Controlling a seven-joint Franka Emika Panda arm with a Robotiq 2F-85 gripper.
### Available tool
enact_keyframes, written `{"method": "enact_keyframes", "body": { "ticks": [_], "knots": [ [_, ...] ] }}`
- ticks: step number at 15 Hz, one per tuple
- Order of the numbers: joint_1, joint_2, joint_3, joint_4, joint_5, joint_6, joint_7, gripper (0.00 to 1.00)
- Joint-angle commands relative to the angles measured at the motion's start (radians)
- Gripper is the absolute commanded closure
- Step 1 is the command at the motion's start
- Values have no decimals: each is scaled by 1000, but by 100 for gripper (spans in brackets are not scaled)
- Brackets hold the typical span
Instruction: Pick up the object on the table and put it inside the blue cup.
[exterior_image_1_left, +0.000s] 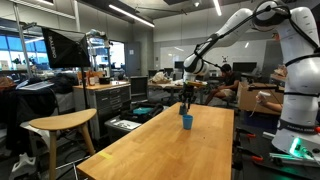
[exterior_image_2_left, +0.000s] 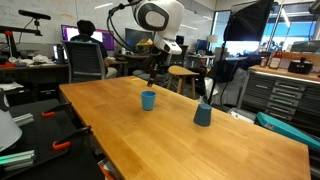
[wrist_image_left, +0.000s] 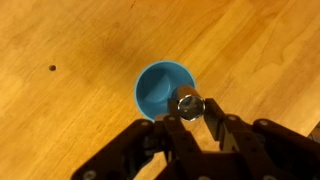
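My gripper moves down past the blue cup's rim next, then releases the silver cylinder (wrist_image_left: 187, 100) inside, since the cup's opening lies below.
The blue cup (wrist_image_left: 163, 88) stands upright on the light-wood table, open side up; it also shows in both exterior views (exterior_image_1_left: 186, 122) (exterior_image_2_left: 148, 99). My gripper (wrist_image_left: 189, 112) hangs right above it and is shut on a small shiny silver cylinder (wrist_image_left: 187, 100), which sits over the cup's rim on the side near the fingers. In the exterior views the gripper (exterior_image_1_left: 187, 99) (exterior_image_2_left: 152, 72) is a short way above the cup. The inside of the cup looks empty.
A second, darker blue cup (exterior_image_2_left: 203, 114) stands on the same table (exterior_image_2_left: 180, 140), away from the first. A small dark speck (wrist_image_left: 52, 68) lies on the wood. A wooden stool (exterior_image_1_left: 60, 124) and workbenches stand around the table.
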Motion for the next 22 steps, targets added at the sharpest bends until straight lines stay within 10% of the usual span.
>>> {"method": "enact_keyframes", "body": {
  "ticks": [1, 22],
  "knots": [
    [18, 43, 2, 17, 26, 19, -13, 87],
    [9, 219, -36, 47, 3, 118, 23, 78]
  ]
}}
